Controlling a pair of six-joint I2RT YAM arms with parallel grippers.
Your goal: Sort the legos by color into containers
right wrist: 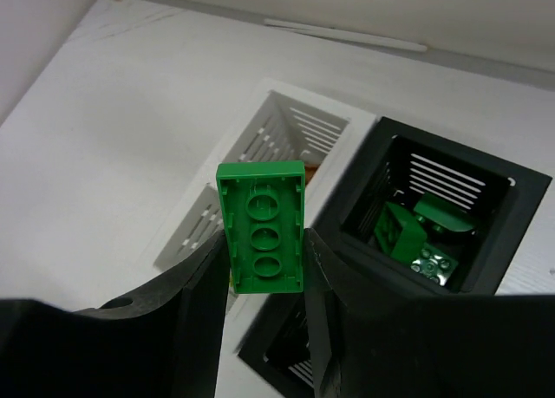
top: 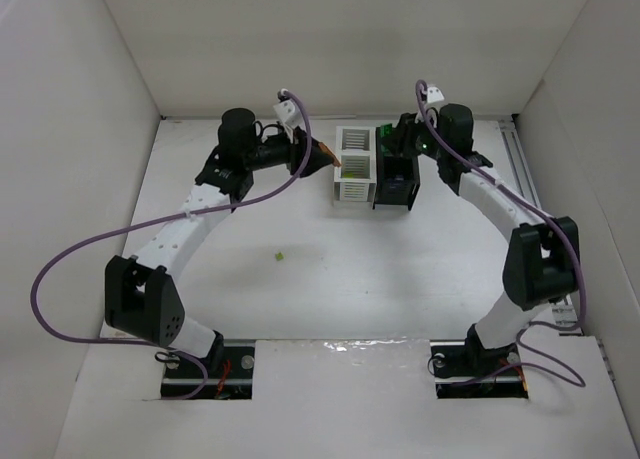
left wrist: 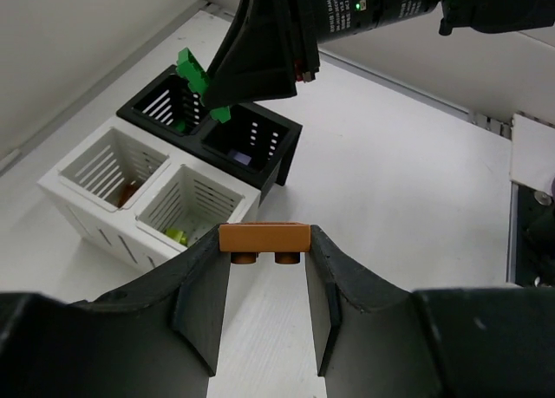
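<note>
The right gripper shifts slightly away from my base and away from the white bins next, over the far black bin (top: 393, 140).
My left gripper (top: 328, 160) is shut on an orange-brown lego (left wrist: 264, 237) and holds it just left of the containers (top: 375, 167), at the white bins. My right gripper (top: 402, 139) is shut on a green lego (right wrist: 262, 229) above the far black bin (right wrist: 434, 168), which holds several green legos (right wrist: 414, 235). In the left wrist view the far white bin (left wrist: 87, 168) holds an orange-brown lego (left wrist: 130, 191), the near white bin (left wrist: 217, 199) a yellow-green one (left wrist: 176, 236), and the near black bin (left wrist: 277, 146) a lavender one (left wrist: 241, 159).
A small yellow-green lego (top: 279, 255) lies alone on the white table, left of centre. White walls close in the table at the back and both sides. A rail (top: 515, 154) runs along the right edge.
</note>
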